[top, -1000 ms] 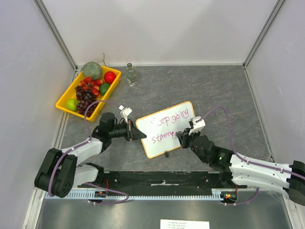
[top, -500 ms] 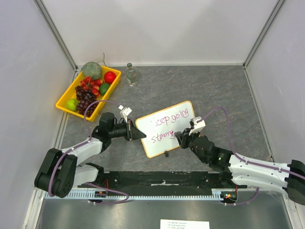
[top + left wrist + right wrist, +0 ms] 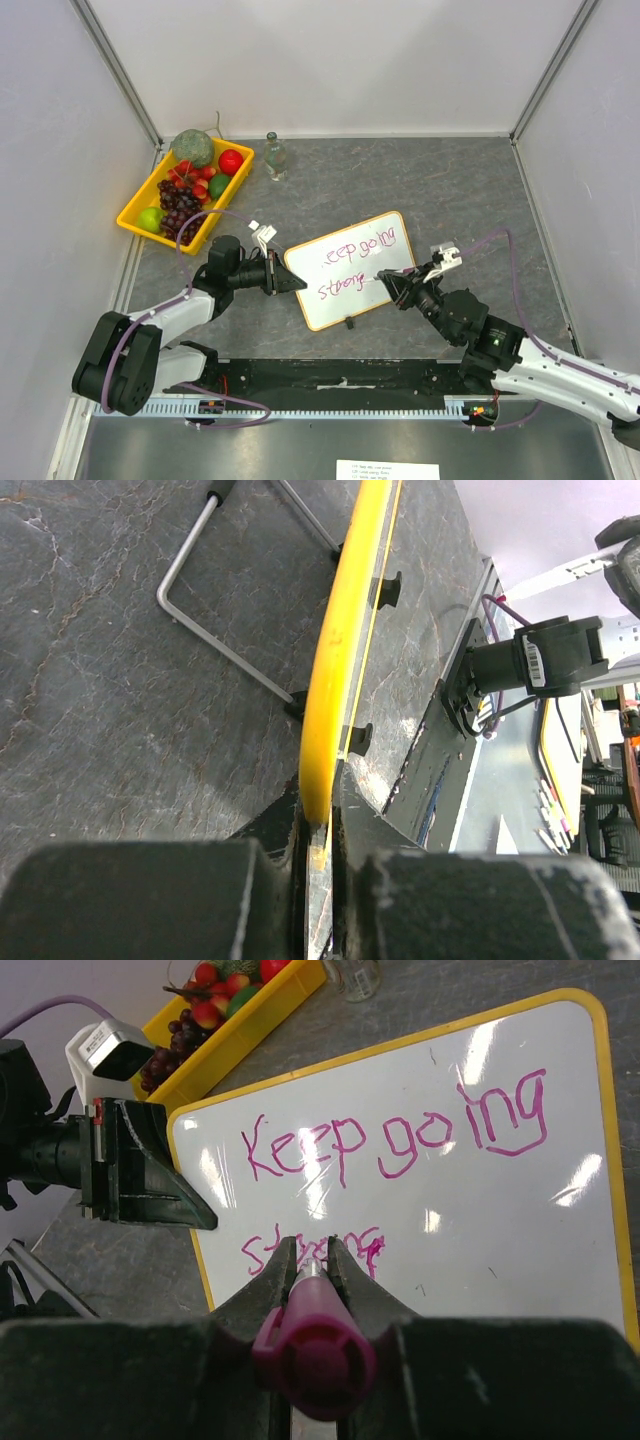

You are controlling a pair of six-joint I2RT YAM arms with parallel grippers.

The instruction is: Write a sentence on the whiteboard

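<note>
The word "strong" is already written, so my right gripper will move back and down to the table by the whiteboard's near edge and let go of the magenta marker.
The whiteboard (image 3: 355, 270), white with a yellow-orange frame, stands tilted at the table's middle and reads "Keep going strong" in magenta. It also shows in the right wrist view (image 3: 420, 1160) and edge-on in the left wrist view (image 3: 340, 650). My left gripper (image 3: 295, 284) is shut on the board's left edge (image 3: 318, 820). My right gripper (image 3: 390, 288) is shut on a magenta marker (image 3: 312, 1345), over the board's lower right edge. The marker's tip sticks out past the fingers (image 3: 275, 1270).
A yellow tray (image 3: 135, 215) of fruit stands at the back left. A small clear bottle (image 3: 274, 155) stands by the back wall. A wire stand (image 3: 230, 650) lies behind the board. Two black clip feet (image 3: 388, 585) stick out of the board's frame.
My right gripper has risen from the board, with the marker in it. The left arm and the board have not moved.
</note>
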